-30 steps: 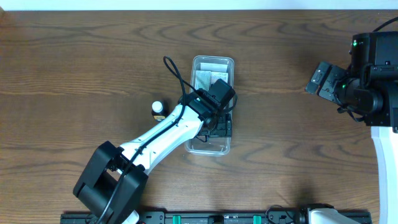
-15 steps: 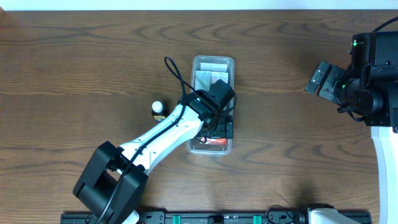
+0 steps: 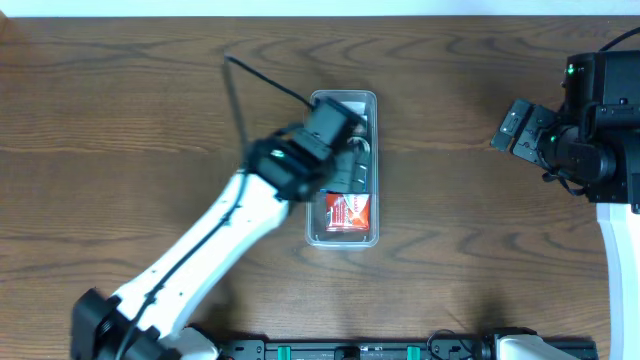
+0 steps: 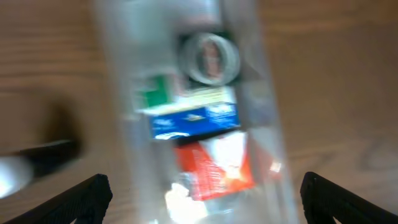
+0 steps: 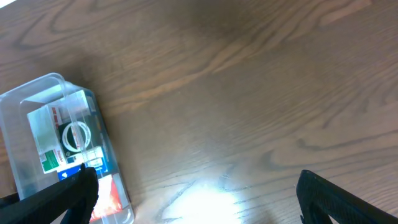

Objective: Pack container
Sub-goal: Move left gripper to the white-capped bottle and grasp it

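My left gripper should next leave the container, going left in the overhead view and down to the dark bottle, which is unpacked.
The container point(image 3: 343, 240), a long clear plastic tray, lies mid-table. It holds a red box point(image 3: 347, 212) at its near end, a blue box point(image 4: 196, 120), a dark green box with a white ring printed on it and a green-marked box point(image 4: 152, 93). My left gripper point(image 3: 352, 170) hovers over the container's middle, open and empty. The left wrist view is blurred, with the open jaws point(image 4: 205, 202) above the container point(image 4: 267, 124) and the red box point(image 4: 214, 165). My right gripper point(image 3: 520, 128) is open and empty at the far right, well away from the container point(image 5: 56, 81).
A small white and black bottle point(image 4: 25, 165) stands upright on the wood table just left of the container; the left arm hides it in the overhead view. The right arm's forearm and gripper are at the right edge.
The left gripper let go of the red box, which now lies at the container's near end. The gripper rose and drew back toward the far end. The right arm has not moved.
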